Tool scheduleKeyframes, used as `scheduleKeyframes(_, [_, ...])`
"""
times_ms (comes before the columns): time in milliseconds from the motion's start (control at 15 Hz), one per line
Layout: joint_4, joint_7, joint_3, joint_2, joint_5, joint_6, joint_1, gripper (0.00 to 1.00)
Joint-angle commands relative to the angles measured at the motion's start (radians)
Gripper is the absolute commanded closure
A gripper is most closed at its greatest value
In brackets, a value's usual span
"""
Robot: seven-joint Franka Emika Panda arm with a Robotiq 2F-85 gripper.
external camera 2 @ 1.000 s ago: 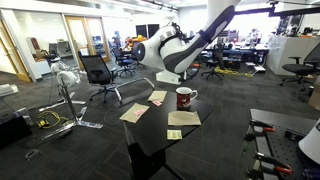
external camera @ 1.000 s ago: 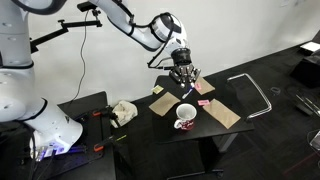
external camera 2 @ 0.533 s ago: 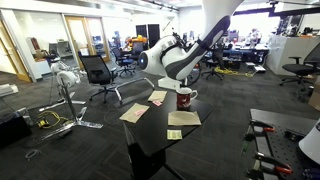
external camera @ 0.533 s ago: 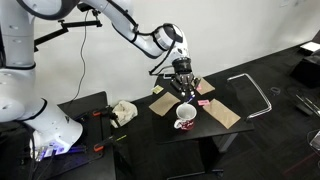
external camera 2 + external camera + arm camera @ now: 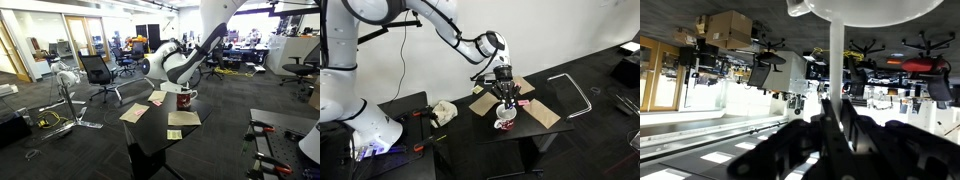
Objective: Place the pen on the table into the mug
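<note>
My gripper should next move down over the mug's open top (image 5: 506,113) (image 5: 868,8), so that the pen slides down inside the rim of the mug.
The white mug with a red pattern (image 5: 506,121) stands on the black square table (image 5: 483,127), and also shows in an exterior view (image 5: 186,99). My gripper (image 5: 504,97) hangs just above the mug, pointing mostly sideways. It is shut on the slim whitish pen (image 5: 837,65), whose free end reaches the mug's wide rim (image 5: 865,10) in the wrist view. The dark fingers (image 5: 836,135) clamp the pen on both sides. In an exterior view the arm (image 5: 170,65) partly hides the gripper behind the mug.
Several brown paper sheets (image 5: 542,114) lie on the table, also seen in an exterior view (image 5: 134,113). A small pink block (image 5: 523,103) lies near the mug. A crumpled cloth (image 5: 443,111) rests on the lower black stand. An office chair (image 5: 98,74) stands beyond.
The gripper has moved down and forward with the pen, from above the brown sheets to just over the mug. The mug has not moved.
</note>
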Motion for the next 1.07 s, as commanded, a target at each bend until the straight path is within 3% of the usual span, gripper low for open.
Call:
scheduleKeyframes(0, [0.023, 0.038, 0.005, 0.022, 0.005, 0.017, -0.01, 0.96])
scheduleKeyframes(867, [0.106, 0.147, -0.003, 0.145, 0.037, -0.022, 0.004, 0.96])
scheduleKeyframes(933, [0.112, 0.151, -0.003, 0.152, 0.039, -0.026, 0.005, 0.61])
scheduleKeyframes(1000, [0.118, 0.151, -0.004, 0.159, 0.036, -0.027, 0.006, 0.59])
